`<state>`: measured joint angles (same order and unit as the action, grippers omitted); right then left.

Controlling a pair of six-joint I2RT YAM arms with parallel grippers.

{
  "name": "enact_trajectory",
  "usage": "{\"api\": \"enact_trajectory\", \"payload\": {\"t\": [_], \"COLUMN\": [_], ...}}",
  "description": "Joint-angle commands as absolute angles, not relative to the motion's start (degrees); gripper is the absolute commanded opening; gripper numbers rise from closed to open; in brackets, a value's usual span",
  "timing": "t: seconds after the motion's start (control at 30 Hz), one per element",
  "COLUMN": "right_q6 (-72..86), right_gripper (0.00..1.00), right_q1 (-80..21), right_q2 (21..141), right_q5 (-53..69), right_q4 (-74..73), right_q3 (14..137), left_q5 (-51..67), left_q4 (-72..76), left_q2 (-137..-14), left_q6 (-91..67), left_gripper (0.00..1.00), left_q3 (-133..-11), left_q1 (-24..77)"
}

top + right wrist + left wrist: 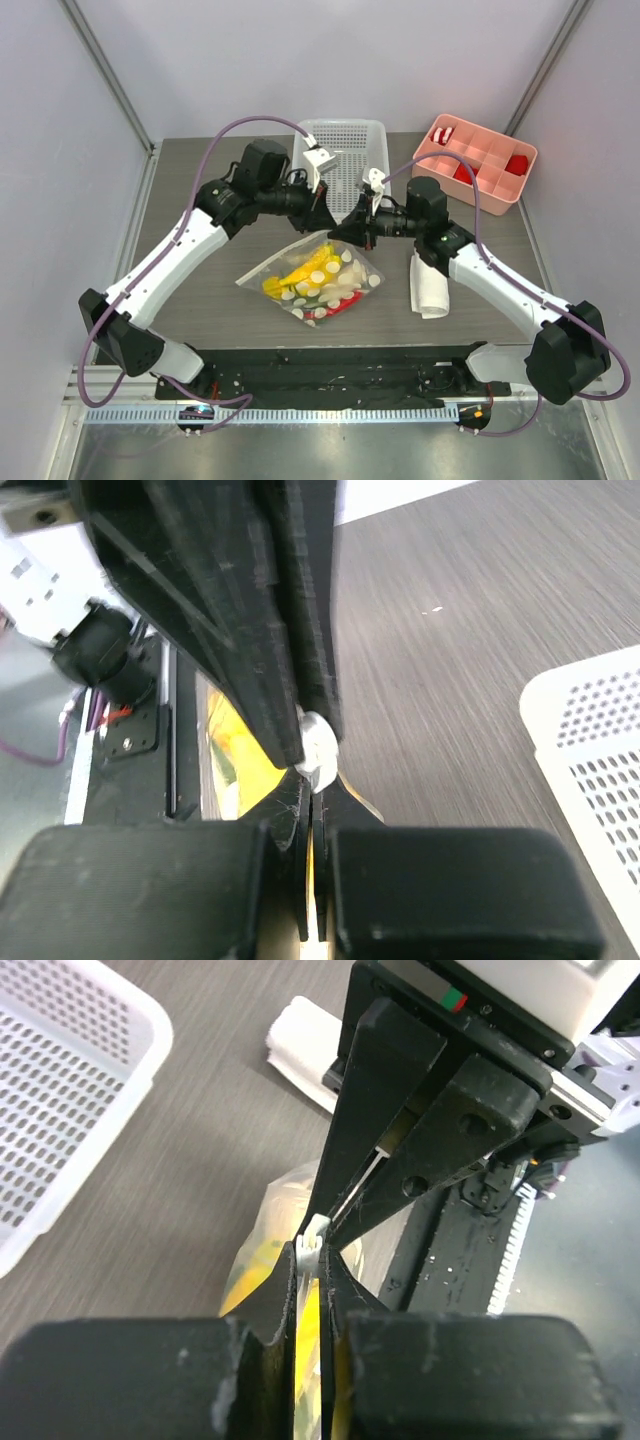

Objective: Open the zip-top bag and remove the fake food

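Note:
My left gripper draws the zip tab back along the bag's zip edge, left in the top view, to the bag's free corner next and releases it there.
The zip-top bag [310, 282], clear with white dots, lies mid-table with its top corner lifted between both arms. Through it I see the fake food: a yellow banana bunch [295, 275] and a red chili [335, 308]. My left gripper [325, 222] is shut on the bag's zip edge, with a small white slider [312, 1242] at its tips [312, 1260]. My right gripper [341, 233] is shut on the same edge, tip to tip with the left one [315, 792]. Yellow food [235, 750] shows behind the jaws in the right wrist view.
A white mesh basket [345, 150] stands just behind the two grippers. A pink compartment tray [525, 182] with red blocks sits at the back right. A rolled white cloth [430, 285] lies under the right forearm, right of the bag.

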<state>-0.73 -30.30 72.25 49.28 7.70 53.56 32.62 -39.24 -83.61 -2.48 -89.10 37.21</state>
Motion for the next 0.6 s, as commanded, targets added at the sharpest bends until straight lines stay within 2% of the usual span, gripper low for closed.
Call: {"api": "enact_trajectory", "payload": {"t": [0.0,0.13,0.27,0.57], "right_q6": [4.65,10.01,13.36,13.01], "right_gripper": [0.01,0.01,0.01,0.01], "right_q1": [-30.24,-28.57,-25.85,-22.15], "right_q2": [67.94,67.24,67.41,68.73], "right_q5": [42.73,39.38,37.18,39.55], "right_q4": [14.66,18.97,21.45,21.18], "right_q3": [53.00,51.33,49.84,49.83], "left_q5": [22.80,10.49,4.06,2.47], "left_q4": [-40.16,-41.47,-46.13,-47.02], "left_q2": [-80.25,-77.70,-75.95,-63.64], "left_q6": [-1.85,-5.35,-12.03,-23.99], "left_gripper": [0.00,0.00,0.00,0.00], "left_q3": [-88.33,-84.21,-79.57,-64.34], "left_q1": [37.27,37.00,35.60,28.21]}}
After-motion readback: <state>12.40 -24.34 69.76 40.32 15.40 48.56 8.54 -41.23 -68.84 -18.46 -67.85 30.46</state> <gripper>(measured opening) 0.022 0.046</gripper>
